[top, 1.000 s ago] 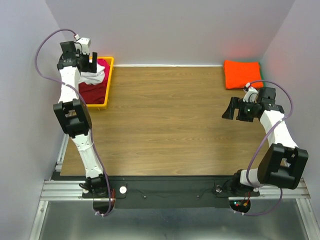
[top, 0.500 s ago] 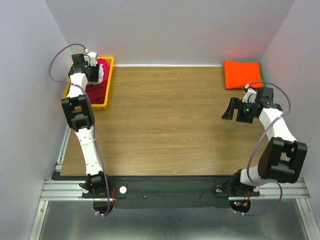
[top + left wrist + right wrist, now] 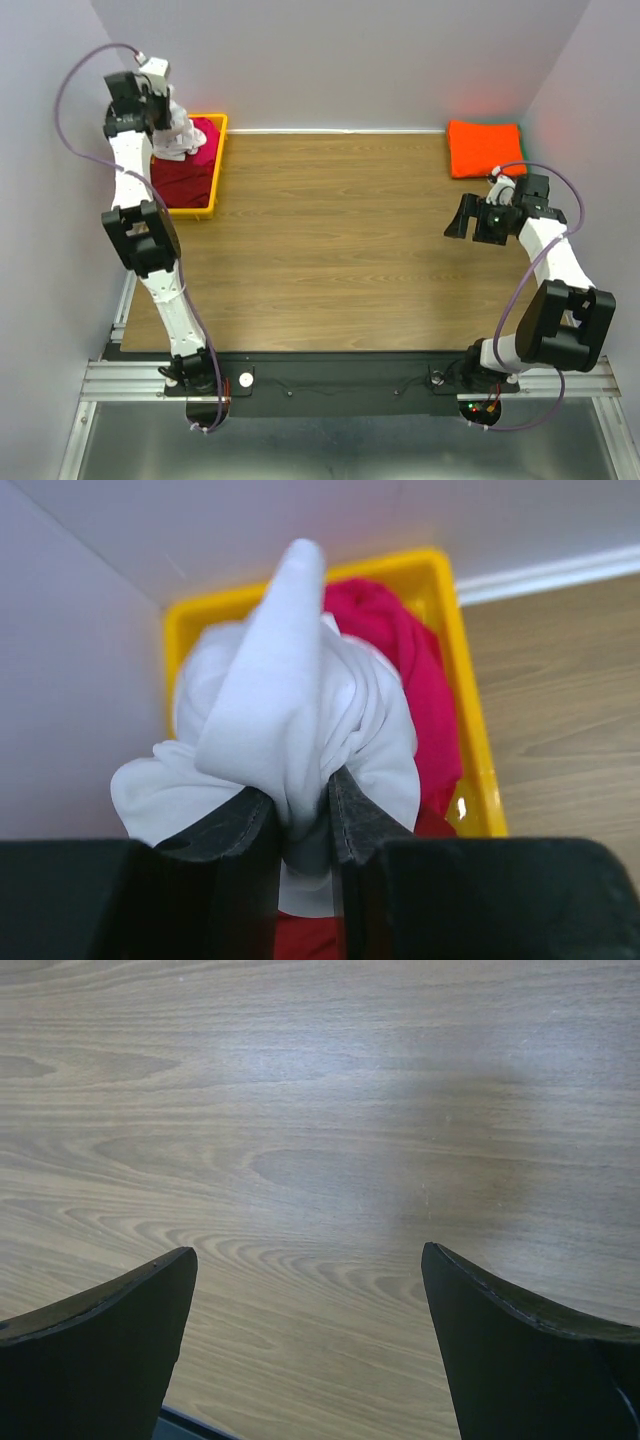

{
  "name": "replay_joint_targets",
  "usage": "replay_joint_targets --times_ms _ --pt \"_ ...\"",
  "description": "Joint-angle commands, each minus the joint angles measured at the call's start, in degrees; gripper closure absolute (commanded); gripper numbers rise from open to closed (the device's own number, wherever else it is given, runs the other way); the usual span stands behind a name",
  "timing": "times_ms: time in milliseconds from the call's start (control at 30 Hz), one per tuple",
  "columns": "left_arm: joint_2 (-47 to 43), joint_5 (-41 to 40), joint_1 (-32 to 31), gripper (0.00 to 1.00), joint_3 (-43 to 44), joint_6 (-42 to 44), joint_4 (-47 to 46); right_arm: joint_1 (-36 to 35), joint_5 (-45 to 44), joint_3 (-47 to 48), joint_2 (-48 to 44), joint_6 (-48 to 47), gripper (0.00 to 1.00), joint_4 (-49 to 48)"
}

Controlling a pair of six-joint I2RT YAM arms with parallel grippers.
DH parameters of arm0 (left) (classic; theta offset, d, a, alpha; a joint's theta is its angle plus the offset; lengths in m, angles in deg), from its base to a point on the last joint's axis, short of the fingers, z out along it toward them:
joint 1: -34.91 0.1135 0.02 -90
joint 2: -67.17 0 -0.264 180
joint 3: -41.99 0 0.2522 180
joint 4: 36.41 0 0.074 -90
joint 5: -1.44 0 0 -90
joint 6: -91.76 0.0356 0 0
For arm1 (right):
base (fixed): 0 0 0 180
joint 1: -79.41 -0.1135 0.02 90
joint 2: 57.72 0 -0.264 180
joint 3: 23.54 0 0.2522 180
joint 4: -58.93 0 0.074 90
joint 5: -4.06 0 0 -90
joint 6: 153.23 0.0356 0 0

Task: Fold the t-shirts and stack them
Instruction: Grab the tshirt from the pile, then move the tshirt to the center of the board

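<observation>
Next, my left gripper lifts the white t-shirt from the yellow bin (image 3: 470, 670) and turns to toss it onto the bare wood between the arms.
A white t-shirt (image 3: 300, 710) hangs bunched above the yellow bin (image 3: 470, 670), pinched between the fingers of my left gripper (image 3: 303, 805), which is shut on it. In the top view the same white t-shirt (image 3: 178, 135) is lifted at the bin's far end under the left gripper (image 3: 160, 105). A magenta t-shirt (image 3: 400, 660) and a dark red t-shirt (image 3: 185, 180) lie in the bin. A folded bright orange t-shirt (image 3: 485, 147) rests at the table's far right corner. My right gripper (image 3: 310, 1270) stands open over bare wood; the top view has this right gripper (image 3: 458, 221) near the right edge.
The yellow bin (image 3: 217, 165) sits at the far left corner against the back wall. Walls close in on the left, back and right. Wooden tabletop (image 3: 340, 240) spreads between the two arms.
My left gripper has closed on the white t-shirt and risen, pulling it up out of the bin. The right arm has stayed in place.
</observation>
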Motion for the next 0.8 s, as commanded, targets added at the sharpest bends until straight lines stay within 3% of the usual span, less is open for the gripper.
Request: replay_joint_targets --times_ms 0,133,400,500,667,700,733,767 --pt "-18.58 6.76 -0.76 1.0 0.85 -0.2 -1.01 -0.44 1.66 2.89 -3.1 0.17 0.0 -1.97" --pt "-26.4 10.8 -4.27 1.0 -3.62 -0.9 3.03 -0.44 2.36 3.59 -3.81 0.52 0.0 -1.88" --pt "-40.91 17.04 -21.48 1.0 -11.02 -7.4 7.08 -0.44 3.33 5.7 -5.21 1.93 0.0 -1.8" --pt "-44.16 20.64 -24.05 1.0 -12.16 -13.0 5.16 -0.44 3.33 5.97 -5.48 2.1 0.0 -1.8" --pt "-50.57 27.77 -24.23 1.0 -25.41 -18.13 -0.12 -0.44 2.98 5.97 -6.18 2.1 0.0 -1.71" --pt "-51.63 27.6 -24.15 0.93 -28.57 -17.78 -0.04 -0.44 2.98 6.05 -6.27 1.93 0.0 -1.62" --pt "-53.73 24.98 -24.06 0.48 -35.48 -16.48 0.13 -0.44 3.24 5.97 -6.27 1.67 0.0 -1.62" --pt "-54.97 23.04 -22.75 0.26 -39.55 -16.99 -1.17 -0.44 3.25 5.97 -6.44 1.49 0.0 -1.27"
